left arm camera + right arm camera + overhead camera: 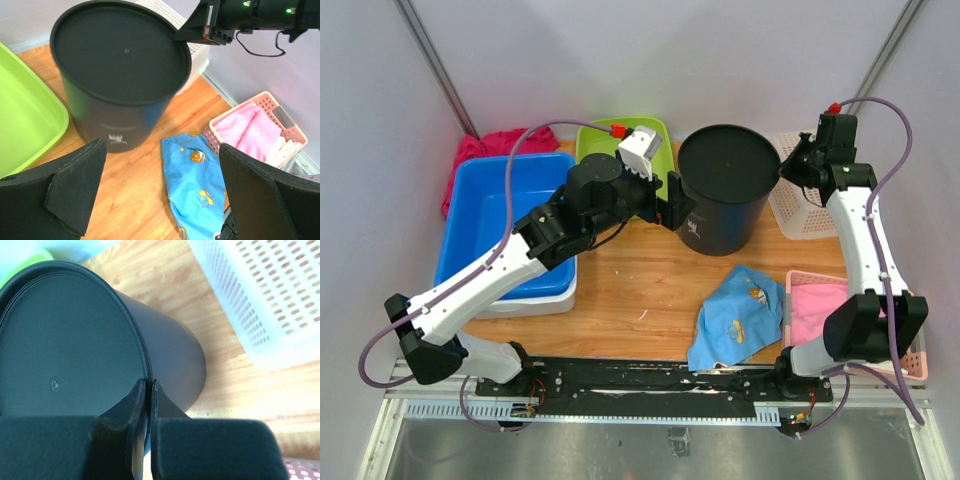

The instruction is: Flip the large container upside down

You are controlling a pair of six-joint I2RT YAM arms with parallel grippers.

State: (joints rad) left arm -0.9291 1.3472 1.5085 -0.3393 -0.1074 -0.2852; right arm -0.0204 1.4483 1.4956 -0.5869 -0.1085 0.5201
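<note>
My right gripper holds the container (725,195) by its pinched rim, and the container's flat closed side already points up. Next, my right gripper needs to move it outward toward the back wall (748,98) and release it there.
The large black container (725,195) stands on the wooden table (620,290) with a flat closed face up; it also shows in the left wrist view (120,70) and the right wrist view (70,345). My right gripper (790,168) is shut on the rim at the container's right top edge, the fingers (137,397) pinching it on both sides; the gripper shows from the left wrist too (207,27). My left gripper (677,207) is wide open and empty beside the container's left wall. In its own view the fingers (75,185) frame the table and the blue patterned cloth, the container ahead of them.
A blue tub (490,220) sits at the left, with a green tray (595,140) and a red cloth (480,150) behind it. A white basket (805,210) stands right of the container. A pink basket (820,310) holds pink cloth. A blue patterned cloth (740,315) lies in front.
</note>
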